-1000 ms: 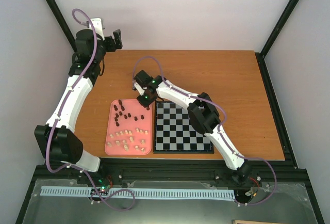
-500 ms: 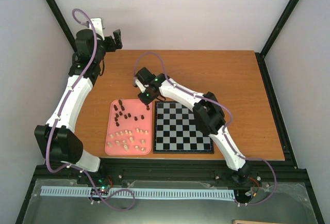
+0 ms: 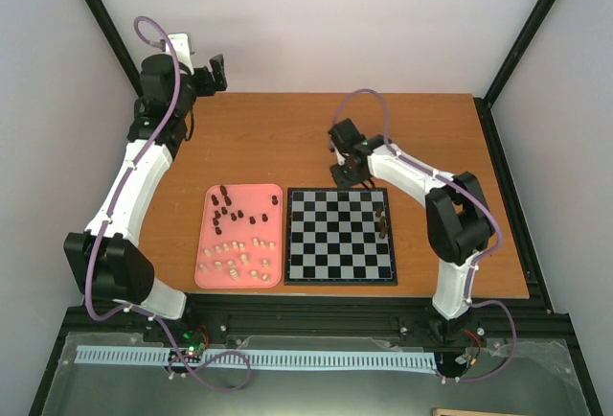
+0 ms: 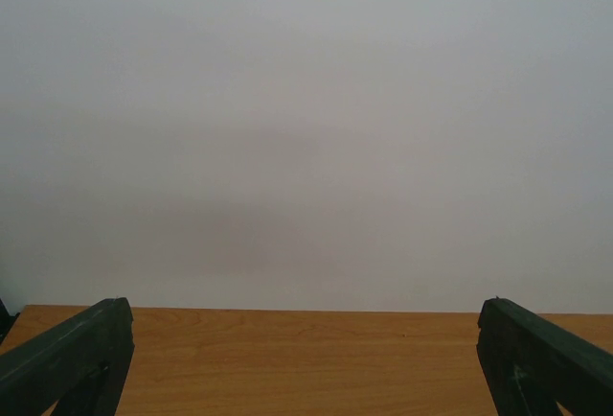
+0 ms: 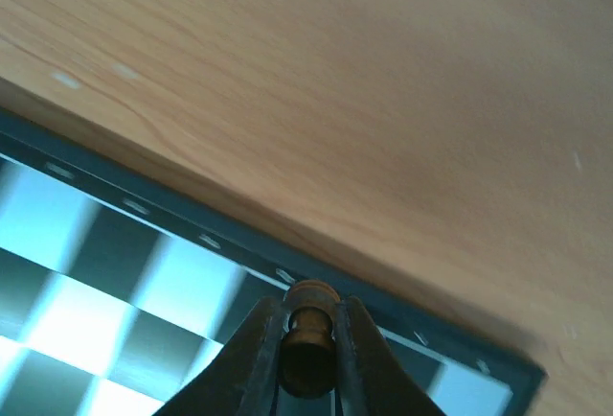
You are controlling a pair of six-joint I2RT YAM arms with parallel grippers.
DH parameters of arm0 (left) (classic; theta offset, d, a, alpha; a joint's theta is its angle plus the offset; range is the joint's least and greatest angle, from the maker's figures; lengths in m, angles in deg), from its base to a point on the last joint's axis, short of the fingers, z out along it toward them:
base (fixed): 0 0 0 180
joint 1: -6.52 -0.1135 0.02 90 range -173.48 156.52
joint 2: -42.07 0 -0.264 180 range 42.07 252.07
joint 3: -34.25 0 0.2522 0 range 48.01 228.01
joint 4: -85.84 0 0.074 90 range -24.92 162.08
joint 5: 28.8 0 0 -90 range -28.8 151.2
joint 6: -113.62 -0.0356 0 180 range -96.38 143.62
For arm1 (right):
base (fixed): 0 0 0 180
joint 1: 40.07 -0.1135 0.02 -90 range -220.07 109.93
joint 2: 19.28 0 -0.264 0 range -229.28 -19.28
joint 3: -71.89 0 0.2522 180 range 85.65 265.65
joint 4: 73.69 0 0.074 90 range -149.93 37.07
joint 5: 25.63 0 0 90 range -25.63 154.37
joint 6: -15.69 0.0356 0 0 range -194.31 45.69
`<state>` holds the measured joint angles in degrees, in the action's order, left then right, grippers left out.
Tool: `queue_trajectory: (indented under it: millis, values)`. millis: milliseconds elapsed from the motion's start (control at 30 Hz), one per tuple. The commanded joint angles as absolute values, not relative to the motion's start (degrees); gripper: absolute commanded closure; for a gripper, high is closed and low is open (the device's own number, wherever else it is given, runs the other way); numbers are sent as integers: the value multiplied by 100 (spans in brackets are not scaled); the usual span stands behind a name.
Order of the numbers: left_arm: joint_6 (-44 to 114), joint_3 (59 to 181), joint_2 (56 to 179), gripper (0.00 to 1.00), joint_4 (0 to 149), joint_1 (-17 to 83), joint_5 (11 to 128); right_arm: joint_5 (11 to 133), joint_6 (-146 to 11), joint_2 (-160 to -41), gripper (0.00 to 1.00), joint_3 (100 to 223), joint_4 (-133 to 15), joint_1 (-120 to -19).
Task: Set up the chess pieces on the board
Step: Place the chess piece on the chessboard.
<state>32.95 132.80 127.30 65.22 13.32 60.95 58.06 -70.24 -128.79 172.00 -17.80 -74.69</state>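
My right gripper moves to the right in the top view and down onto the board's far corner square (image 3: 380, 196) (image 5: 471, 392) beyond the standing dark pieces next, since that square is empty.
The board (image 3: 326, 243) lies front centre. My right gripper (image 3: 351, 176) hovers over its far edge, right of middle, shut on a dark brown chess piece (image 5: 308, 354). In the right wrist view the piece sits between my fingers (image 5: 257, 358) above the board's black border (image 5: 172, 224). Three dark pieces (image 3: 382, 218) stand on the board's right side. The other chess pieces sit in a pink tray (image 3: 203, 243): dark ones (image 3: 230, 207) at the far end, cream ones (image 3: 235, 255) at the near end. My left gripper (image 3: 216, 71) is open and empty at the table's far left corner; its fingers (image 4: 72, 358) frame bare wood.
The pink tray lies directly left of the board. Wooden table (image 3: 421, 138) stretches behind and to the right of the board. Black frame posts (image 3: 527, 33) stand at the back corners. The wall rises just beyond the table's far edge (image 4: 306, 312).
My right arm has swung right, from the tray's far right corner to the board's far edge, carrying the dark piece. The left arm has not moved.
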Motion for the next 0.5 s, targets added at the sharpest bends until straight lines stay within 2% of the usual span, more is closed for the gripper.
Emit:
queue_trajectory:
  millis: [0,467]
  values:
    - [3271,13401,12673,0,6708,1346,6125,5572,-6685,-12358,93,16515,-1965,-7137]
    - [3250,13462,12781,0,6696,1351,6089,5580,-6507,-12027,92,15680,-1972,-6526]
